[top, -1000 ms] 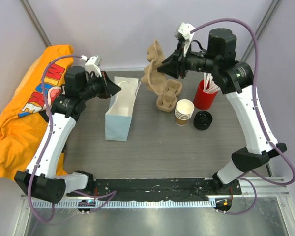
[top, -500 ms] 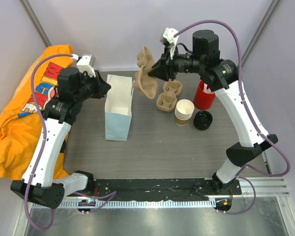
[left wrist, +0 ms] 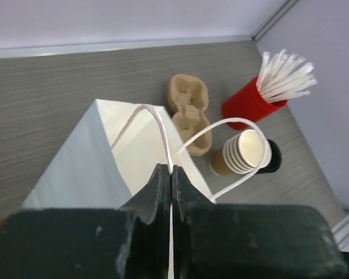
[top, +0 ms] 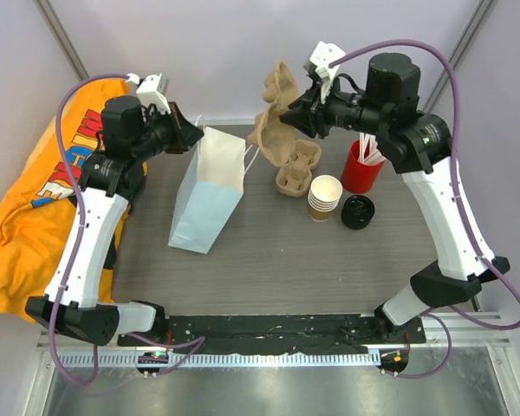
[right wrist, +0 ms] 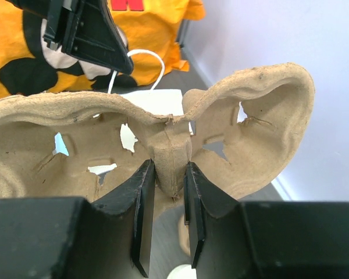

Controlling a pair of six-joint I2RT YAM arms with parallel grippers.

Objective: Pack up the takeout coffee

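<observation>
My left gripper goes right in the top view next, then down, to release the bag (top: 206,192) beside the cup stack, since the tabletop (top: 273,236) there is clear.
No lidded brown cup shows in any view. A white and pale blue paper bag (top: 206,192) hangs tilted just above the grey table (top: 329,260). My left gripper (top: 193,137) is shut on one thin white handle of the bag (left wrist: 171,170), holding the bag's mouth (left wrist: 136,136) up. My right gripper (top: 298,116) is shut on the centre post of a brown pulp cup carrier (top: 272,121) and holds it in the air to the right of the bag. In the right wrist view the fingers (right wrist: 144,192) pinch the carrier's post (right wrist: 171,157).
A second pulp carrier (top: 297,167) lies on the table. A stack of lidless brown cups (top: 325,198), loose black lids (top: 358,211) and a red cup of white straws (top: 361,166) stand at the right. An orange cloth (top: 35,199) lies at the left.
My left gripper has pulled the bag's handle up and the bag has gone from standing upright to tilted. My right gripper swung the carrier left toward the bag, then back right.
</observation>
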